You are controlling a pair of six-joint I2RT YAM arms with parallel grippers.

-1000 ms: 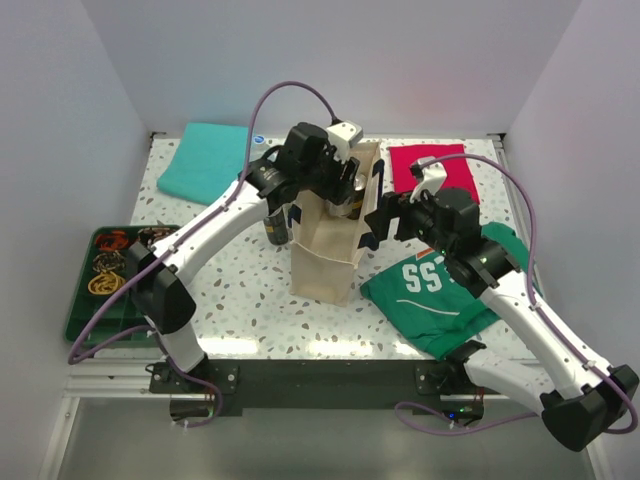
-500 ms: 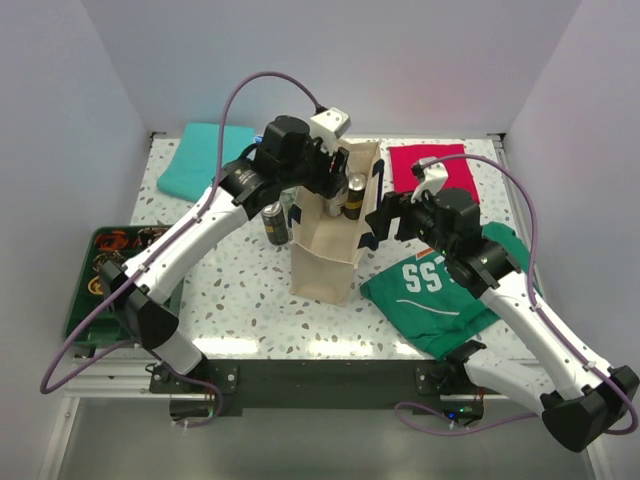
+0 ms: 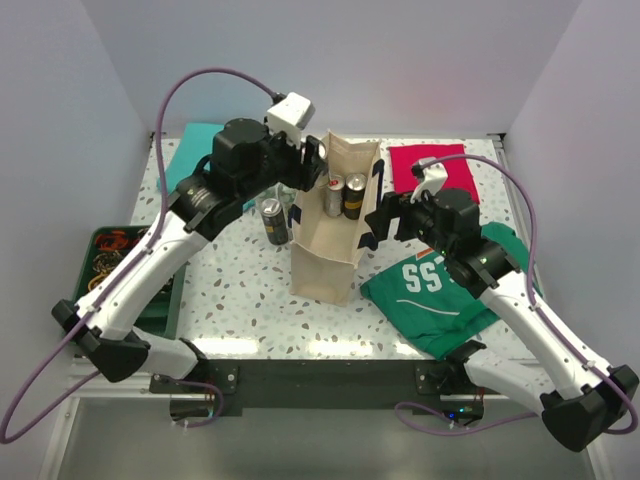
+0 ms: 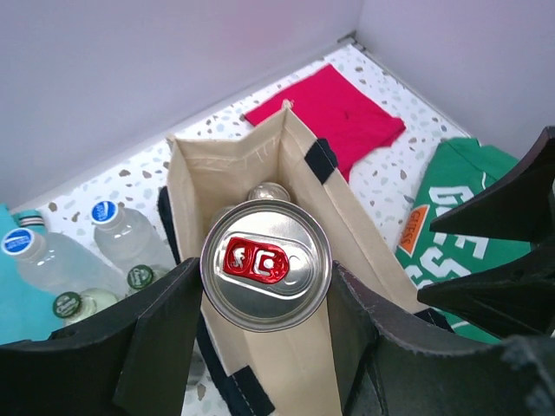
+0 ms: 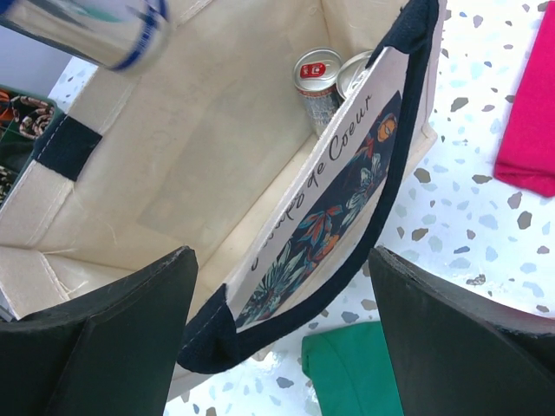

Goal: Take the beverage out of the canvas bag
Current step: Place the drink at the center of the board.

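Note:
I should lower my left gripper left in the top view, to bare tabletop (image 3: 253, 231) beside the dark can.
The beige canvas bag (image 3: 325, 255) stands upright mid-table with its mouth open. My left gripper (image 4: 264, 269) is shut on a silver beverage can with a red tab (image 4: 264, 264) and holds it above the bag's mouth. That can shows in the right wrist view as a blue-striped can (image 5: 95, 30) over the bag (image 5: 191, 130). Two more cans (image 5: 316, 74) stand inside the bag at its far end. My right gripper (image 5: 282, 256) is open. Its fingers straddle the bag's right wall and navy strap (image 5: 347, 260).
A dark can (image 3: 272, 220) stands on the table left of the bag. Water bottles (image 4: 130, 234) stand beside a teal cloth (image 3: 205, 160). A red cloth (image 3: 430, 165) is back right, a green jersey (image 3: 450, 290) front right, and a green tray (image 3: 160, 305) far left.
My left arm has risen and drawn back to the left, lifting the can up from inside the bag to above its mouth. The right arm has not moved.

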